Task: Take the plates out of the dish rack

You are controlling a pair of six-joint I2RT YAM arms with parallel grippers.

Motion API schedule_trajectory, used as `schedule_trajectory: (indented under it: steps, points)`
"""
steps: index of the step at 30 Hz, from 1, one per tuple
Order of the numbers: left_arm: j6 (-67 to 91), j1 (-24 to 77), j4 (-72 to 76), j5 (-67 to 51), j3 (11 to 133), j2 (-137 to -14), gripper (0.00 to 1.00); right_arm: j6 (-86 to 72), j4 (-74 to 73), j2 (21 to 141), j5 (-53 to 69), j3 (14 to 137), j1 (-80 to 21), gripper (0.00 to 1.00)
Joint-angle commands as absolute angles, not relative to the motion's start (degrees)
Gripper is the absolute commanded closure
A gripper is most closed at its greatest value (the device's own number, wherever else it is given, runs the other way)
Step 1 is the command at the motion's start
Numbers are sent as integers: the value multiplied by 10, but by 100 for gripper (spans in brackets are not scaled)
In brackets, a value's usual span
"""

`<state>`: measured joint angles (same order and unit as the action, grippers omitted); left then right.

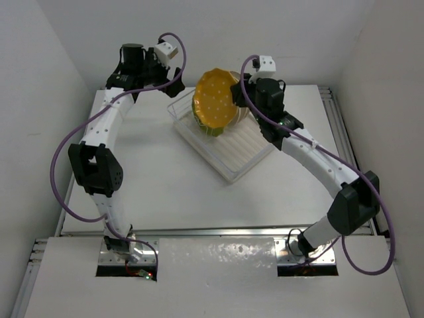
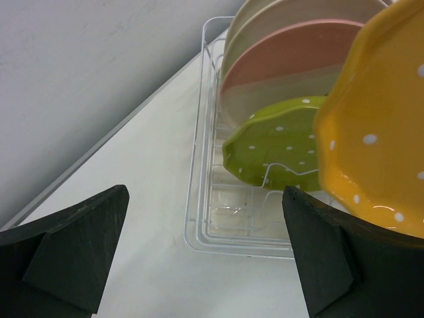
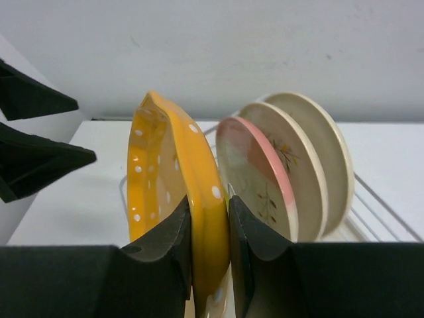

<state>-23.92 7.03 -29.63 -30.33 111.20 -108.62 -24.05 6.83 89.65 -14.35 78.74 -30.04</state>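
The robot's right gripper will next swing back and down, turn the plate flat and let it go, because clear tabletop beside the rack lies below and back from the gripper.
My right gripper (image 3: 210,232) is shut on the rim of the orange-yellow dotted plate (image 3: 165,165) and holds it upright over the far end of the white dish rack (image 1: 232,149). The same plate shows in the top view (image 1: 215,99) and the left wrist view (image 2: 377,132). The yellow-green dotted plate (image 2: 278,149), the pale pink plate (image 2: 291,56) and a beige plate (image 2: 265,20) stand on edge in the rack (image 2: 199,199). My left gripper (image 2: 199,258) is open and empty, just off the rack's far left corner (image 1: 175,83).
White walls close in the table at the back and both sides. The near half of the rack shows bare ribbed slots (image 1: 245,149). The left gripper's dark fingers (image 3: 33,159) show at the left of the right wrist view, close to the held plate.
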Motion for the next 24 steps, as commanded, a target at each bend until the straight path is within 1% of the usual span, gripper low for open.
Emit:
schedule_trajectory:
  steps: [1,3,5,8,11,12,17,22,24]
  points:
    - [-234,71,-284,-302,1116,-1056,0,-299,167,830,-185,761,-283,100]
    - [-232,71,-286,-303,1121,-1057,0,-334,155,792,-197,741,-254,100]
    - [-224,71,-285,-303,1124,-1058,0,-383,142,737,-217,671,-219,100]
    - [-215,71,-283,-302,1128,-1059,0,-401,118,658,-255,608,-190,100]
    - [-212,71,-284,-301,1132,-1060,0,-403,68,606,-289,579,-176,100]
    - [-209,71,-284,-302,1132,-1060,0,-403,60,571,-297,558,-174,100]
    - [-205,72,-285,-309,1134,-1056,0,-417,-38,464,-384,510,-171,100]
    - [-200,75,-290,-316,1129,-1050,0,-492,-168,339,-492,427,-171,100]
    - [-199,76,-290,-320,1127,-1048,0,-545,-207,313,-536,389,-170,100]
